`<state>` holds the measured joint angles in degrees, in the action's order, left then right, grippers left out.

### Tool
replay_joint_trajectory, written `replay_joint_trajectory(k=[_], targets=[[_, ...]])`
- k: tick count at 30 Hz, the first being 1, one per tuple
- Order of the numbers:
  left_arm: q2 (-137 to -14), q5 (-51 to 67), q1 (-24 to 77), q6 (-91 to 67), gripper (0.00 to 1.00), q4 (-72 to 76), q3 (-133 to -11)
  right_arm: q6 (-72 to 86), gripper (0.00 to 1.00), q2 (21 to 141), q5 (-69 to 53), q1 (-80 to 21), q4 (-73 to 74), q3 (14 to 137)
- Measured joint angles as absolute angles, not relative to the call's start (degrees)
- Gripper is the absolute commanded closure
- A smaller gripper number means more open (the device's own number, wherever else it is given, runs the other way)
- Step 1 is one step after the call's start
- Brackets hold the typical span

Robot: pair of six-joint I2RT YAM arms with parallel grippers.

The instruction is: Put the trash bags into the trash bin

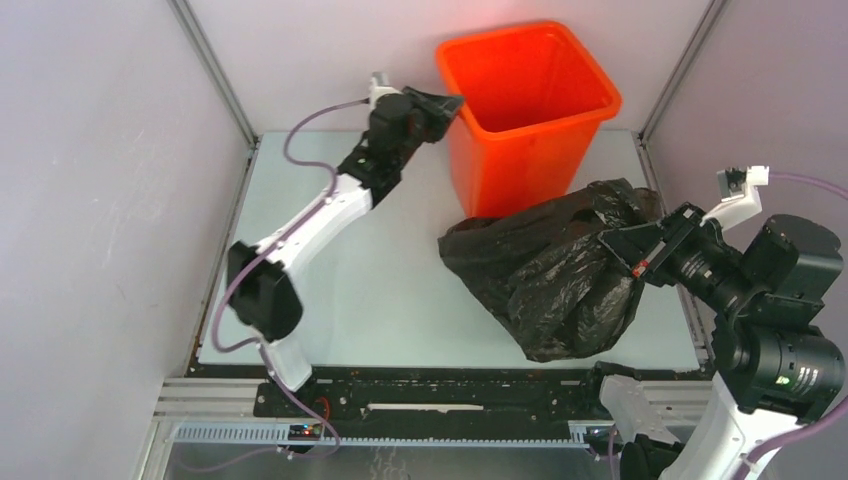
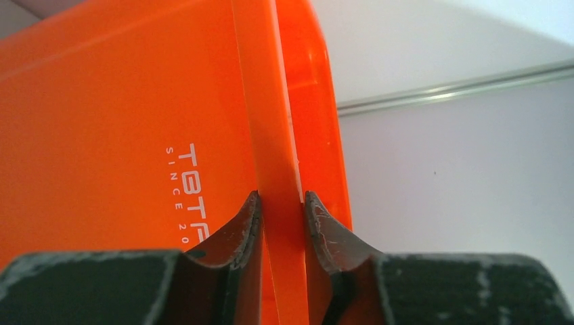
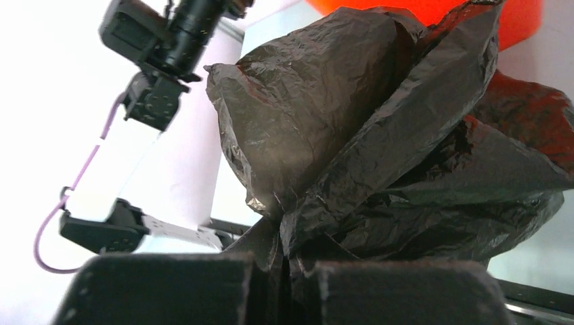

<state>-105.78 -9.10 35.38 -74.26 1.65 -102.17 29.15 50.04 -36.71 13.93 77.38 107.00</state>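
My left gripper will next drag the bin left in the top view, onto bare tabletop clear of the bag [image 1: 550,265], and release the bin's rim.
The orange trash bin [image 1: 530,110] stands upright at the back of the table. My left gripper [image 1: 450,103] is shut on its left rim; in the left wrist view the rim [image 2: 281,135] runs between my fingers [image 2: 247,227]. The crinkled black trash bag [image 1: 550,265] hangs from my right gripper above the table, in front of the bin. My right gripper [image 1: 618,250] is shut on the bag's right side. In the right wrist view the bag [image 3: 399,135] fills the middle and right of the frame and a fold is pinched between my jaws at my gripper [image 3: 288,254].
Grey walls with metal corner posts [image 1: 215,75] enclose the table on three sides. The left arm's white link [image 1: 320,220] stretches diagonally over the left half of the table. A metal rail [image 1: 420,400] runs along the near edge.
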Motion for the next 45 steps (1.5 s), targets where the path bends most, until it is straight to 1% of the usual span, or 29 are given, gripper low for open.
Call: replay_joint_trajectory(k=[4, 8, 12, 15, 16, 19, 22, 26, 27, 28, 29, 30, 32, 34, 37, 40, 41, 43, 45], targets=[[-93.19, -8.8, 31.42, -73.49, 1.0, 1.41, -88.38, 25.52, 1.0, 52.71, -34.98, 10.13, 78.89, 109.03], [-80.44, -8.91, 29.17, -73.45, 1.0, 0.38, -76.6, 23.29, 1.0, 58.5, -32.21, 6.85, 80.09, 116.68], [-69.19, -9.32, 28.84, -71.83, 1.0, -3.9, -69.34, 23.51, 1.0, 66.61, -32.21, 6.61, 80.12, 129.43], [-61.98, -10.17, 28.47, -69.8, 1.0, -7.49, -65.98, 26.06, 1.0, 70.13, -34.5, 6.68, 77.17, 134.41], [-59.31, -10.33, 28.23, -69.28, 1.0, -8.47, -64.66, 27.38, 1.0, 70.28, -35.51, 6.68, 75.61, 134.17], [-53.67, -10.28, 27.27, -68.23, 1.0, -10.79, -62.54, 33.26, 1.0, 68.86, -39.79, 6.68, 68.23, 128.38], [-51.94, -9.96, 26.81, -67.88, 1.0, -11.53, -62.24, 38.89, 1.0, 67.07, -43.07, 6.72, 61.41, 122.43], [-51.44, -10.17, 26.48, -68.03, 0.99, -12.51, -62.24, 45.98, 1.0, 66.46, -46.76, 7.31, 52.97, 119.37], [-51.03, -10.17, 26.17, -68.12, 0.97, -13.34, -62.24, 47.94, 1.0, 66.15, -47.57, 7.51, 50.43, 118.32], [-50.65, -10.07, 25.96, -68.31, 0.91, -14.04, -62.24, 50.68, 1.0, 65.45, -48.56, 7.77, 46.81, 116.46], [-50.19, -9.87, 25.71, -68.6, 0.85, -14.98, -62.24, 53.1, 1.0, 64.75, -49.32, 7.9, 43.94, 114.8], [-49.78, -9.69, 25.41, -68.82, 0.77, -15.92, -62.24, 55.13, 1.0, 64.12, -49.89, 7.99, 41.17, 113.23], [-49.12, -9.23, 24.67, -69.14, 0.68, -17.47, -62.24, 59.64, 1.0, 63.02, -50.83, 8.1, 35.07, 110.17], [-48.47, -8.82, 23.92, -69.06, 0.55, -18.96, -62.13, 62.43, 1.0, 63.0, -51.62, 8.12, 31.59, 109.54], [-47.44, -8.69, 23.38, -67.33, 0.35, -20.88, -61.87, 64.86, 1.0, 63.44, -51.72, 8.16, 28.67, 109.75], [-45.58, -7.25, 23.07, -64.45, 0.15, -21.02, -61.98, 65.56, 1.0, 64.75, -50.74, 8.16, 30.7, 112.86], [-44.99, -6.76, 23.07, -63.33, 0.12, -21.19, -62.06, 65.52, 1.0, 65.32, -50.28, 8.16, 31.81, 114.28], [-43.94, -5.65, 23.07, -61.32, 0.12, -22.81, -62.83, 65.76, 1.0, 66.19, -49.98, 8.12, 33.56, 116.57], [-42.94, -4.6, 23.05, -59.11, 0.09, -25.36, -64.36, 66.54, 1.0, 66.48, -50.06, 8.1, 33.82, 117.08]])
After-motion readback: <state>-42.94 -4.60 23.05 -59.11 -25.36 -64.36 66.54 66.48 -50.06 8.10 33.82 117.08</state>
